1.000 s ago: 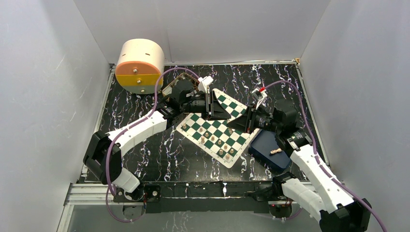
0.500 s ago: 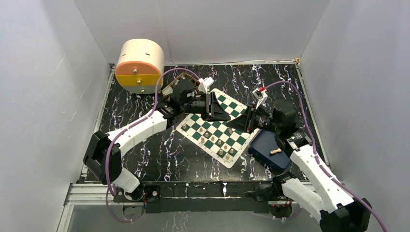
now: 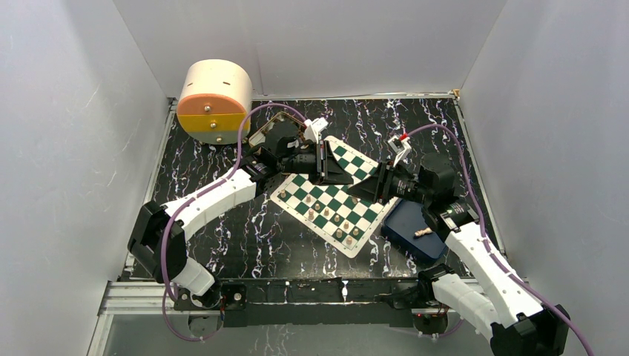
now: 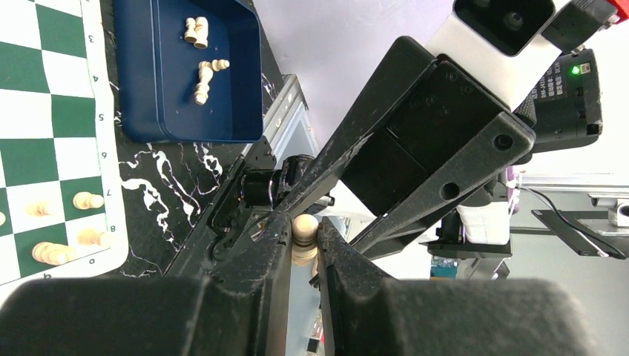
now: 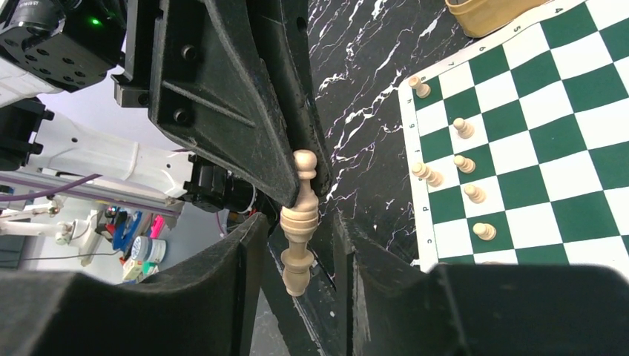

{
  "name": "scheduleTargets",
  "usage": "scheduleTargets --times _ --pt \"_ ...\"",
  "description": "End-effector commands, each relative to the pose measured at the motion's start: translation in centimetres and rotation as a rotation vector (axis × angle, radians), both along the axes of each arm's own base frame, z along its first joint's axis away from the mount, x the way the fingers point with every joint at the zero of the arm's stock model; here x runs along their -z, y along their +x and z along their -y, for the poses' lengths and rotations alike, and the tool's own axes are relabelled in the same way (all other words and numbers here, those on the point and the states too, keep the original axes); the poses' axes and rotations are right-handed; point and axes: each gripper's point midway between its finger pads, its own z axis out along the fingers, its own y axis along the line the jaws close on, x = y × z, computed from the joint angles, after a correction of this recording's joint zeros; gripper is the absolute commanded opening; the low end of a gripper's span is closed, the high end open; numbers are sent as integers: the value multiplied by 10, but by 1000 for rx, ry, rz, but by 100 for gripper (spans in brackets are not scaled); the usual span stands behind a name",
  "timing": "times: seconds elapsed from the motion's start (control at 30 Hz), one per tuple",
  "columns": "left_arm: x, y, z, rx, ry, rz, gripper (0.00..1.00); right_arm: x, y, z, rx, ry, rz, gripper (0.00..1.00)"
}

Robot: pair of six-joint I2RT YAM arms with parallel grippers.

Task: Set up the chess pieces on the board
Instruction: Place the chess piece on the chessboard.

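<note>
My left gripper will next swing over, tip down, lower and let go, as the empty green square by the corner piece (image 3: 299,192) is below, left in the top view.
Above the green and white board (image 3: 285,194), my two grippers meet tip to tip. A tall tan chess piece (image 5: 300,215) hangs between them. My left gripper (image 4: 304,231) is shut on the rounded end of this chess piece (image 4: 304,237). My right gripper (image 5: 299,219) is open, with a gap on each side of the piece's lower body. In the top view the left gripper (image 3: 348,180) comes from the left and the right gripper (image 3: 354,194) from the right; the piece itself is hidden there. Several small pieces (image 3: 337,219) stand on the board's near rows.
A dark blue tray (image 3: 412,233) lies right of the board with a few loose pieces (image 4: 204,74) in it. A cream and orange round container (image 3: 215,100) stands at the back left. A tan object (image 5: 482,15) sits by the board's far corner.
My right gripper's jaws have spread apart from the piece. My left gripper's jaws have closed onto it. Both arms have stayed almost in place.
</note>
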Motion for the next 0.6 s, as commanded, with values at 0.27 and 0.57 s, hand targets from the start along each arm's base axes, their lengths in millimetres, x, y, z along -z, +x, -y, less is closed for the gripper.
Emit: scheduleTargets --times 0.27,0.57 --pt "-39 5 -1 -44 -67 89 8 -4 -14 0 -36 25 28 43" --pt "-35 24 -13 -120 -20 177 8 4 -15 4 -21 2 16 26"
